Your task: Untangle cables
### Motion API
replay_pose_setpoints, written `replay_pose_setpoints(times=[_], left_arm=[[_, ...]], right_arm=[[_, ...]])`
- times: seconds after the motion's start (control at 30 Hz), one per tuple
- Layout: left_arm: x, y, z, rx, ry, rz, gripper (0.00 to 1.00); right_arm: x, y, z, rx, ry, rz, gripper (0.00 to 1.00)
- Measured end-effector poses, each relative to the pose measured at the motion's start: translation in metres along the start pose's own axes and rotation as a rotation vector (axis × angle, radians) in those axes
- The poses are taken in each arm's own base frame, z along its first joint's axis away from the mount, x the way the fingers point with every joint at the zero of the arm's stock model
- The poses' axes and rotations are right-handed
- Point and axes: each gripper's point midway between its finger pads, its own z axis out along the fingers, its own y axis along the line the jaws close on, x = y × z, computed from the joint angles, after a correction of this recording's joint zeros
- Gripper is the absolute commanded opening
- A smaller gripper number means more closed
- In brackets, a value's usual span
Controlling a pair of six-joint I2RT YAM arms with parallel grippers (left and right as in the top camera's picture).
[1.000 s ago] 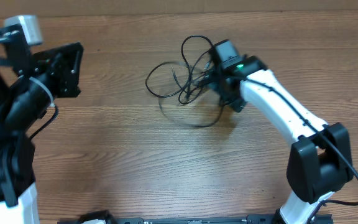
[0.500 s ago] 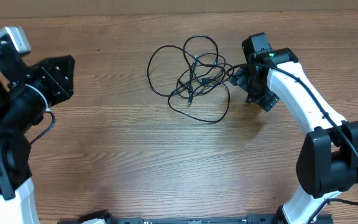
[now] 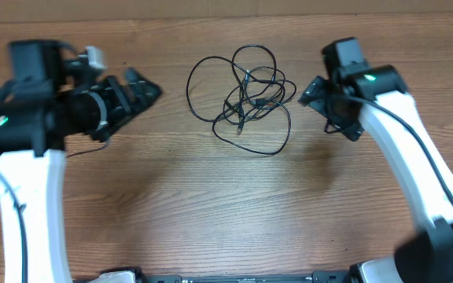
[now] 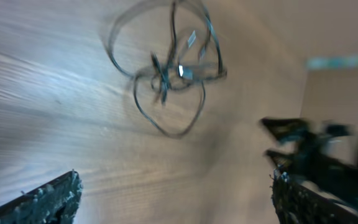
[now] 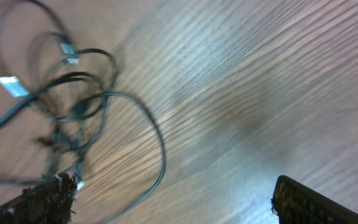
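I will next move my left gripper down and to the right in the overhead view, onto the bend of the near cable loop (image 3: 237,145) (image 4: 176,135), because that piece of cable is clear of the crossings.
The cables (image 3: 246,98) lie as one tangle of thin black loops on the wooden table (image 3: 211,212), at the centre back. My left gripper (image 3: 144,85) is to their left, pointing at them, open and empty. In the left wrist view the cables (image 4: 166,68) show blurred, well ahead of the left gripper (image 4: 176,199). My right gripper (image 3: 317,106) is just right of the tangle, open and holding nothing. The right wrist view has the cables (image 5: 73,93) at the left, with one loop curving past the left finger of the right gripper (image 5: 176,199).
The right arm (image 4: 319,155) appears dark and blurred in the left wrist view, beyond the tangle. Both white arms reach in from the front corners of the table. Bare wood lies in front of the cables.
My left arm has swung in from the far left toward the tangle. My right gripper has drawn back to the right, out of the cables, which shifted slightly right and now lie still.
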Motion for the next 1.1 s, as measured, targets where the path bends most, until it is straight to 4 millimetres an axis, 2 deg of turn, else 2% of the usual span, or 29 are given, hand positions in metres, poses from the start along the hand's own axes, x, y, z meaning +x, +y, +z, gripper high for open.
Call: replay_pose_setpoints(times=[0.17,0.33,0.53,0.63,0.7,0.9,1.03,1.1], left_arm=[[0.021,-0.014,0.05,-0.029,0.15,0.06,1.0],[0.035,-0.02,0.101,-0.082,0.216,0.064,1.0],[0.055,-0.029,0.174,-0.091,0.253,0.049,0.95],[0.075,-0.021,0.204,-0.152,0.278,0.003,0.93],[0.089,-0.006,0.224,-0.243,0.282,-0.047,0.92],[0.101,0.012,0.256,-0.362,0.249,-0.1,0.87],[0.109,0.019,0.278,-0.403,0.23,-0.126,0.75],[0.113,0.023,0.29,-0.421,0.23,-0.137,0.64]], right_arm=[[-0.001,-0.012,-0.078,-0.141,-0.116,0.014,1.0],[0.008,-0.033,-0.133,-0.239,-0.201,0.015,1.0],[0.024,-0.06,-0.18,-0.324,-0.285,0.007,1.0],[0.031,-0.075,-0.194,-0.338,-0.317,0.008,1.0],[0.034,-0.088,-0.201,-0.326,-0.347,0.015,1.0],[0.034,-0.105,-0.199,-0.255,-0.369,0.021,1.0],[0.034,-0.108,-0.196,-0.229,-0.364,0.02,1.0],[0.035,-0.11,-0.195,-0.221,-0.359,0.019,1.0]])
